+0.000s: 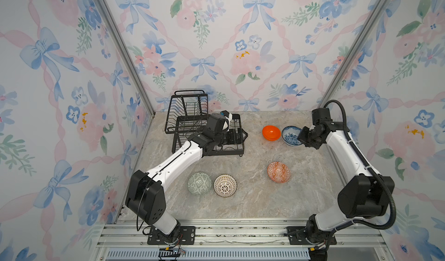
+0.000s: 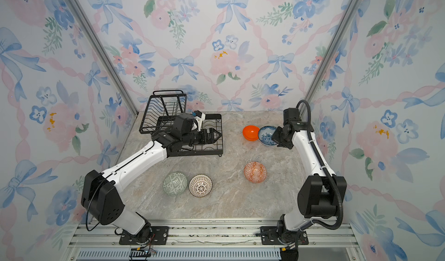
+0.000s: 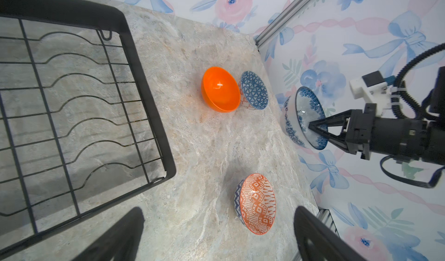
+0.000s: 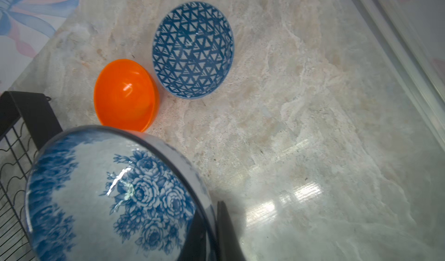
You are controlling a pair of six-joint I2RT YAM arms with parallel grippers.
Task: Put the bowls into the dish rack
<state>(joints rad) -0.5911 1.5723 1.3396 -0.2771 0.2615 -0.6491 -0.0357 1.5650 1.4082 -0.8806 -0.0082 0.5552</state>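
I should next move my right gripper down and back to bare tabletop (image 4: 271, 135) beside the orange-and-white bowl and let go of the floral bowl's rim, because that spot is empty.
My right gripper (image 1: 301, 136) is shut on the rim of the blue-and-white floral bowl (image 1: 291, 135), one finger inside and one outside (image 4: 214, 228). It holds the bowl tilted above the table. The plain orange bowl (image 1: 271, 132) and the blue geometric bowl (image 4: 192, 49) rest side by side just beyond it. The orange-and-white bowl (image 1: 278, 172) sits mid-right. Front left, the grey-green bowl (image 1: 199, 183) and the brown-lattice bowl (image 1: 225, 185) sit together. The black wire dish rack (image 1: 189, 92) stands back left. My left gripper (image 1: 243, 136) hangs open over the right edge of its lower tray, holding nothing (image 3: 218, 235).
The marble table (image 1: 252, 199) is boxed in by floral walls with metal corner posts (image 1: 125, 47). The rack's lower tray rim (image 3: 144, 84) shows wavy slot wires with no bowl in them. Both arm bases (image 1: 168, 233) are bolted to the front rail.
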